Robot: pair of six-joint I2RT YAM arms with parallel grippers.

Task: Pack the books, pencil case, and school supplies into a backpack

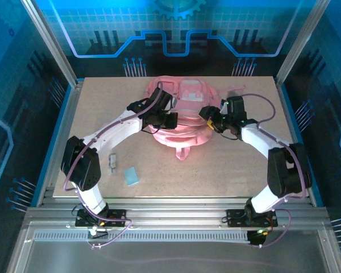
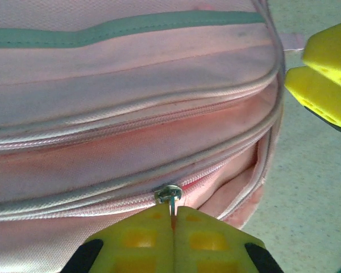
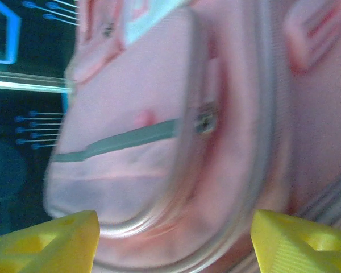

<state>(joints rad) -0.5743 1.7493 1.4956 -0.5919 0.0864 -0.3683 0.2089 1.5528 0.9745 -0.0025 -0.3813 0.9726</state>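
The backpack's compartment is only partly unzipped. My left gripper will next carry the metal zipper pull point(image 2: 171, 194) along the closed zipper track point(image 2: 85, 212), away from my right gripper.
The pink backpack point(image 1: 187, 94) lies at the back middle of the table. My left gripper point(image 2: 175, 211) is shut on the metal zipper pull point(image 2: 171, 194) of a partly unzipped compartment, and from above it point(image 1: 169, 120) sits at the bag's left front. My right gripper point(image 3: 173, 242) is open, its yellow fingertips point(image 3: 62, 239) wide apart over the backpack's point(image 3: 136, 114) rounded front pocket; from above it point(image 1: 209, 120) is at the bag's right side. Two school supplies, a pale blue flat rectangle point(image 1: 131, 176) and a small grey packet point(image 1: 112, 163), lie near the left front. The books and pencil case are out of view.
A pink strap loop point(image 1: 183, 152) sticks out from the bag toward the near edge. In the left wrist view the right gripper's yellow fingers point(image 2: 324, 79) hang close beside the bag's right end. Bare tabletop point(image 1: 216, 170) stretches in front of the bag.
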